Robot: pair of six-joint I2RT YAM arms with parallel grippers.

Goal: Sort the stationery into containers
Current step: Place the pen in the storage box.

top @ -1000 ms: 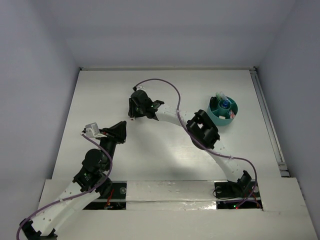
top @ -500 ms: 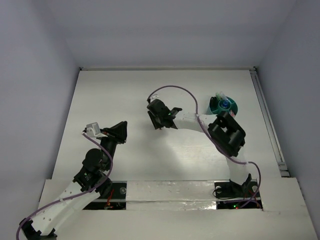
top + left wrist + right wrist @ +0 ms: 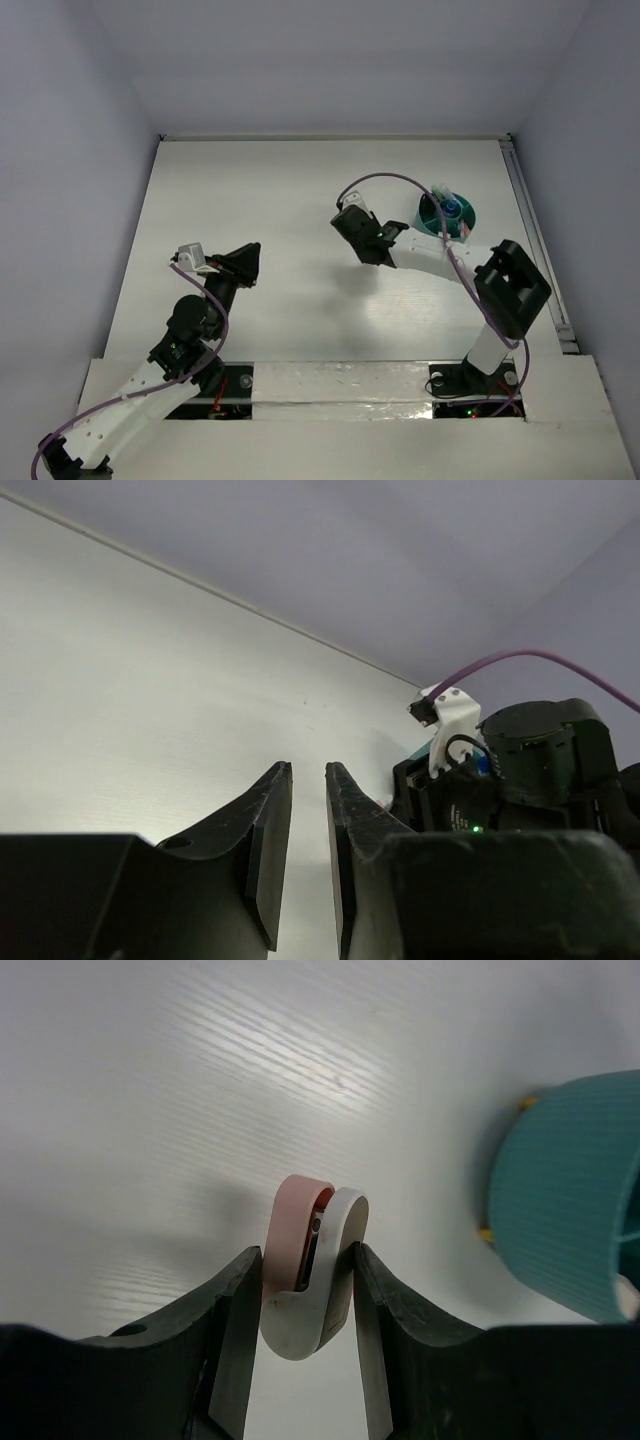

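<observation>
The small stapler point(image 3: 336, 1260) should go where stationery already stands, so my right gripper should next lift across to the teal cup's opening point(image 3: 631, 1235), on its right in the top view, and release it there.
My right gripper point(image 3: 305, 1256) is shut on a small white and pink stapler point(image 3: 336, 1260) and holds it above the table, left of the teal cup point(image 3: 570, 1190). In the top view the right gripper point(image 3: 358, 232) is a short way left of the cup point(image 3: 447, 215), which holds several stationery items, one with a blue cap point(image 3: 455, 208). My left gripper point(image 3: 308, 770) is empty, its jaws nearly together with a narrow gap. In the top view it point(image 3: 248, 258) hovers over the left half of the table.
The white table point(image 3: 300, 180) is walled at the back and both sides. A metal rail point(image 3: 535, 240) runs along the right edge. The right arm's elbow point(image 3: 512, 285) sits near that rail. A purple cable point(image 3: 390, 180) loops over the right wrist.
My right gripper has moved right across the table with the stapler, from mid-table to just left of the cup. The left gripper has barely shifted.
</observation>
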